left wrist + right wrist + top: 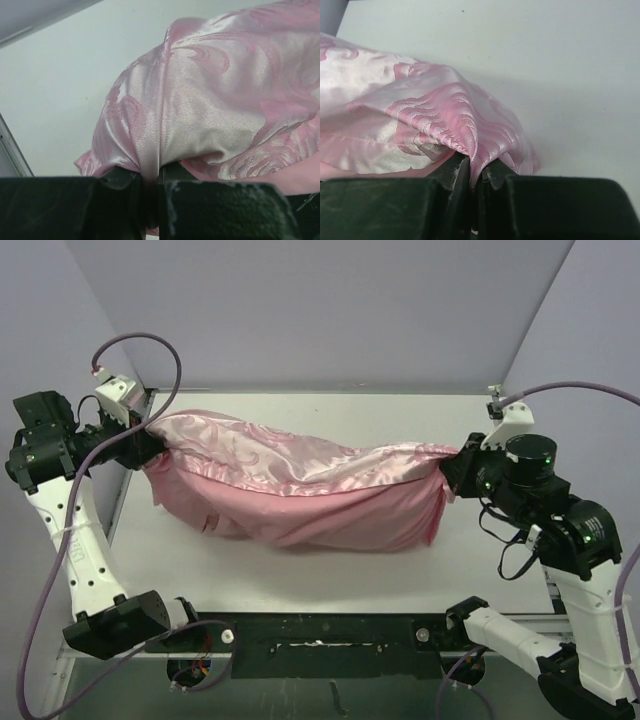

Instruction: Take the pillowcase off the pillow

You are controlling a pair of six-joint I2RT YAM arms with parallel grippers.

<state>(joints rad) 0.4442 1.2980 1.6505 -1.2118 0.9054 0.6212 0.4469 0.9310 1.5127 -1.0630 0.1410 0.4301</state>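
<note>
The sagging pillowcase's end goes down and outward from my right gripper onto the bare far tabletop for release next, since that tabletop lies below and outward of the gripper.
The pink satin pillowcase (300, 485) with its woven rose pattern is stretched across the white table between my two grippers, sagging in the middle. My left gripper (150, 445) is shut on the pillowcase's left end; the left wrist view shows fabric (200, 100) pinched between the jaws (150, 175). My right gripper (455, 470) is shut on the right end; the right wrist view shows a fold of fabric (445, 120) pinched between the jaws (476, 172). The pillow is not in view; the case hangs slack as if empty.
The white table (330, 560) ends in a dark rail (320, 635) at the near edge. Grey walls (320, 310) stand close behind and at both sides. Purple cables (170, 370) loop from each wrist.
</note>
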